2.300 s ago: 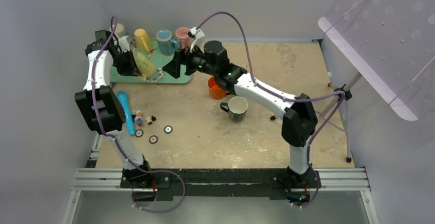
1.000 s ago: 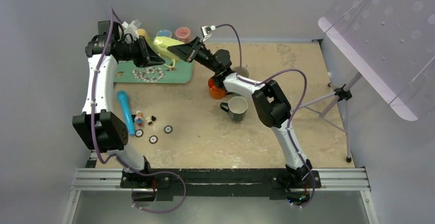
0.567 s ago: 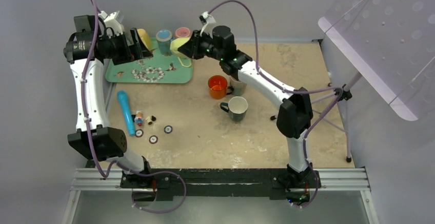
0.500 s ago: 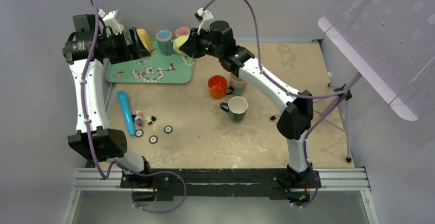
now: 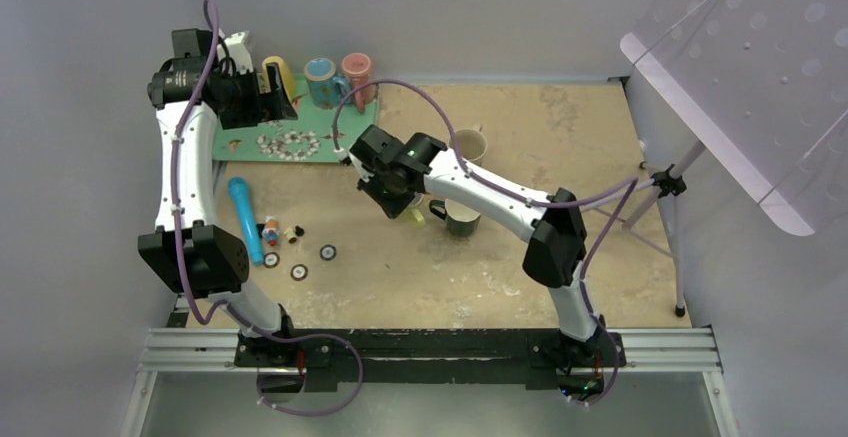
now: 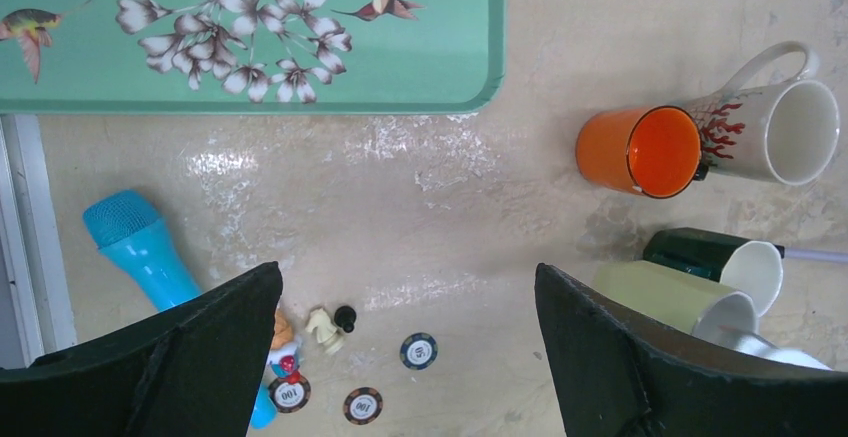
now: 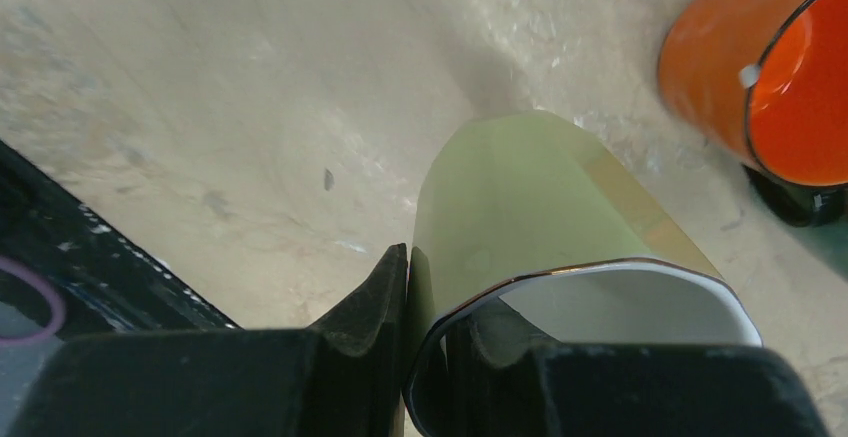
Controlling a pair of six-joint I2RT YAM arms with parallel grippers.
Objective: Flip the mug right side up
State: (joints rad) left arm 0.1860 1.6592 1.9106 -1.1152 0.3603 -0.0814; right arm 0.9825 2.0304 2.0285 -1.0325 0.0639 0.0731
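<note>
My right gripper lowers the mug base-first onto the tabletop [image 5: 411,226] beside the dark green mug below next and releases it, since its opening faces up.
The mug [image 7: 530,207] is pale yellow-green with a white inside. Its mouth faces up toward the right wrist camera, low over the table beside the orange mug [image 7: 760,87]. My right gripper [image 7: 430,287] is shut on its rim, one finger inside and one outside. From the left wrist the mug [image 6: 665,297] shows next to a dark green mug [image 6: 715,257]. In the top view my right gripper [image 5: 395,192] covers most of the mug [image 5: 417,215]. Whether the base touches the table I cannot tell. My left gripper [image 5: 278,97] hangs open and empty above the tray.
A teal flowered tray [image 5: 300,142] lies at the back left with yellow [image 5: 277,72], blue [image 5: 322,77] and pink [image 5: 356,67] mugs standing on its back part. A cream mug [image 5: 470,144] stands behind the right arm. A blue microphone [image 5: 243,217], poker chips [image 5: 328,252] and small figures lie at the left.
A second ago both grippers held the mug above the tray. The left gripper let go and drew back left; the right arm carried the mug down near the orange and dark mugs.
</note>
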